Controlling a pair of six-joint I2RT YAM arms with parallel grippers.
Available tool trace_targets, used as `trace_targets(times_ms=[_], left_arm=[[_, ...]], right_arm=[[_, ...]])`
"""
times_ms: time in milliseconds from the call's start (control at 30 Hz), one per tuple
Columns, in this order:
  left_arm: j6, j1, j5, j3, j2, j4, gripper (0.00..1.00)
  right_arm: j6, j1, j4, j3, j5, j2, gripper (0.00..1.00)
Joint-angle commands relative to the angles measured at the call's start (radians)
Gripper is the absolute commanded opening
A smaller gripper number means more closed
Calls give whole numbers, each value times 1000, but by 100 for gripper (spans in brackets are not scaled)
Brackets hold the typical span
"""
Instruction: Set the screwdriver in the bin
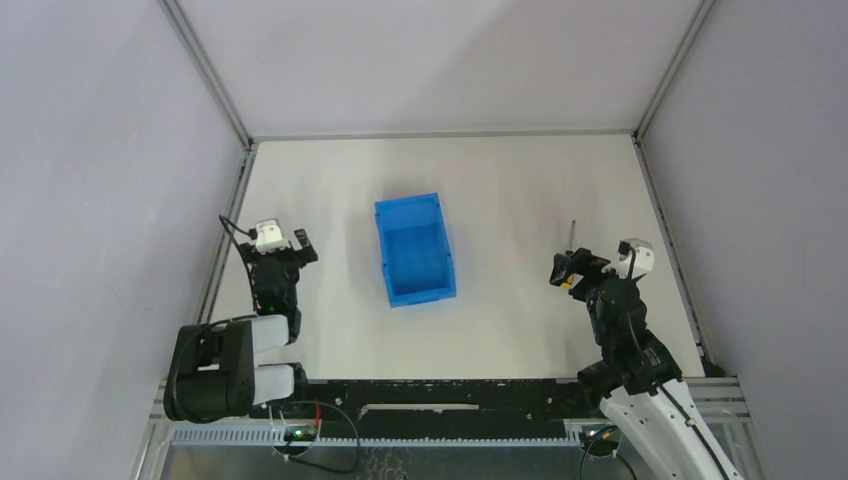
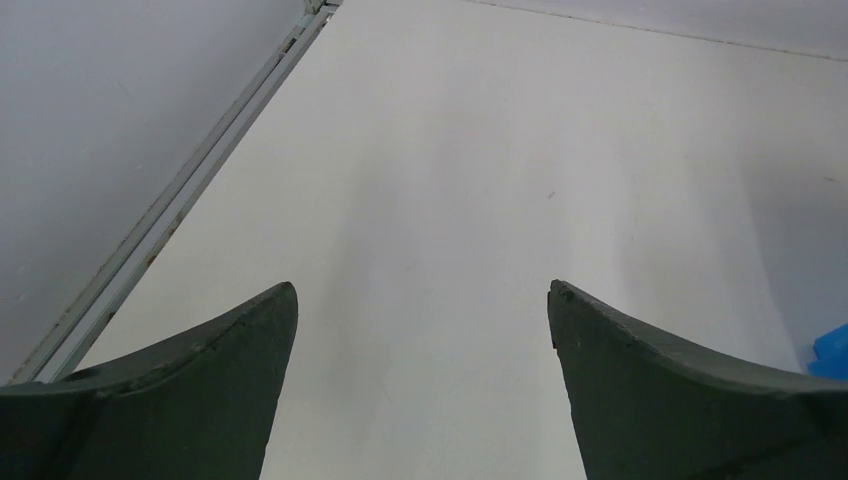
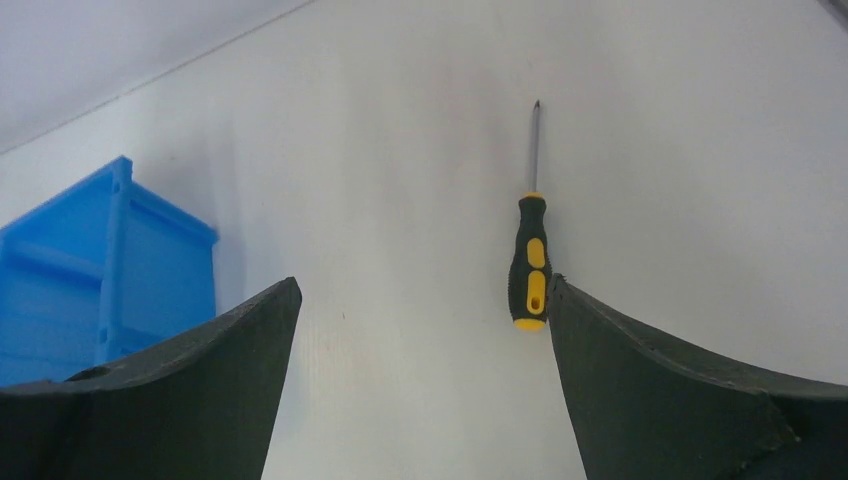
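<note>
I will move my right gripper toward the screwdriver's handle next, to the right in the wrist view, and go down onto its black neck point(image 3: 532, 214), because the handle is below, near one finger.
The screwdriver point(image 3: 529, 262), with a yellow and black handle and thin dark shaft, lies on the white table with its tip pointing away from me. In the top view its shaft point(image 1: 571, 238) sticks out beyond my right gripper point(image 1: 577, 266). My right gripper point(image 3: 423, 290) is open and empty, and the handle's butt lies just inside its right fingertip point(image 3: 600, 340). The blue bin point(image 1: 414, 249) stands open and empty mid-table, and shows at the left of the right wrist view point(image 3: 100, 270). My left gripper point(image 1: 287, 243) is open and empty left of the bin, over bare table point(image 2: 423, 290).
A metal rail point(image 2: 170, 210) runs along the table's left edge near my left gripper. Grey walls enclose the table on the left, back and right. A corner of the bin point(image 2: 832, 352) shows at the right edge of the left wrist view.
</note>
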Motion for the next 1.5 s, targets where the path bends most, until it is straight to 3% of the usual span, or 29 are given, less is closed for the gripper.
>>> trace_targets(times_ms=[0,100,267,433,600,733,833,1100,1233,1333,1400,1467], left_arm=[[17,-6,-7,35,-10,24,100],[17,-6,-7,34,-10,24,100],[17,-6,-7,35,-10,24,100],[17,-6,-7,35,-10,24,100],[17,-6,-7,35,-10,24,100],[18,-6,-7,35,-10,24,100],[17,-6,-7,35,-10,24,100],[17,-6,-7,34,-10,24,100],[17,-6,-7,34,-9,24,100],[17,-6,-8,35,-11,24,100],[18,-6,-7,34,-10,24,100],[17,-6,-8,34,-10,24,100]], right_arm=[[-1,-4,82,15,72,-1,100],[-53,-4,113,68,77,15,100],[-179,-59,174,236,-100,194,99],[-193,-176,-134,608,-142,621,99],[-207,-375,-415,897,-388,1030,98],[-218,-450,-430,921,-419,1250,92],[-233,-453,-433,919,-435,1382,81],[-235,-452,-347,803,-456,1536,67],[-242,-444,-334,792,-446,1612,53],[-253,-441,-337,795,-400,1630,26],[-262,-440,-354,808,-381,1613,1],[-274,-438,-392,842,-366,1583,0]])
